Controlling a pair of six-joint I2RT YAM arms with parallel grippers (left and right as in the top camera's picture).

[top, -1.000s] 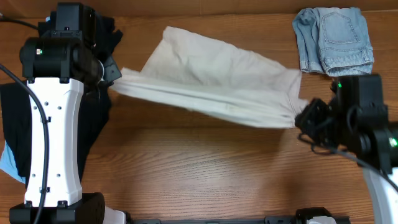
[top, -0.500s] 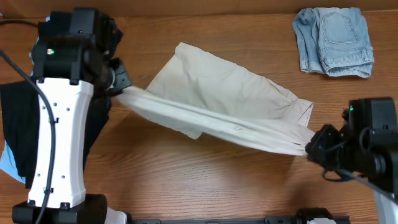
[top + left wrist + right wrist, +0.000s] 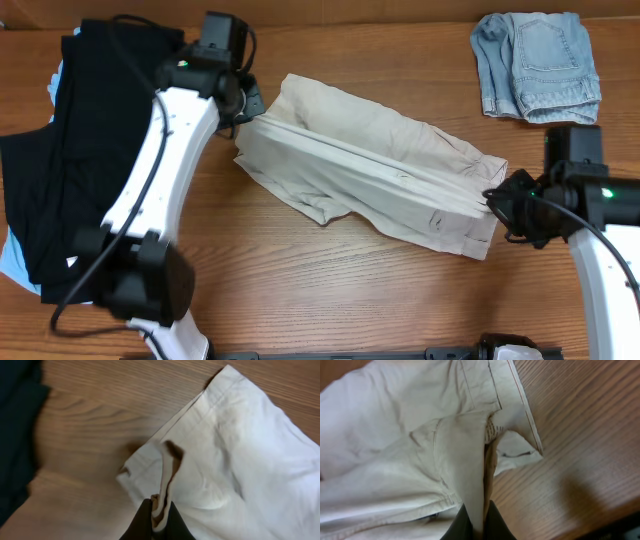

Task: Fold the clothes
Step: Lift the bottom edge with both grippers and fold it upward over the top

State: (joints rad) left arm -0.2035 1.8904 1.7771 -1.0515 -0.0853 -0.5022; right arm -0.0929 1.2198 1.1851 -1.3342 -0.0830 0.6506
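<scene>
The left gripper carries the pinched fold (image 3: 162,505) outward to the shorts' far corner (image 3: 226,374) next and releases it there, as that corner still lies uncovered beyond the fold.
The pale beige khaki shorts (image 3: 370,165) lie across the middle of the table, folded lengthwise along a diagonal ridge. My left gripper (image 3: 248,122) is shut on the shorts' left end; the left wrist view shows the pinched fabric fold (image 3: 162,505) between the fingers (image 3: 159,519). My right gripper (image 3: 497,200) is shut on the shorts' right end; the right wrist view shows the fabric (image 3: 465,460) clamped in its jaws (image 3: 479,522). Black garments (image 3: 80,150) lie at the left. Folded blue denim shorts (image 3: 535,65) sit at the back right.
A pale blue cloth edge (image 3: 18,262) shows under the black garments at the left. The left arm (image 3: 150,190) reaches diagonally over the black pile. Bare wood table (image 3: 330,290) runs along the front.
Both grippers carried the held edge of the beige shorts, first toward the front, then back. The shorts have gone from stretched and lifted to lying folded on the table. The left arm swung right.
</scene>
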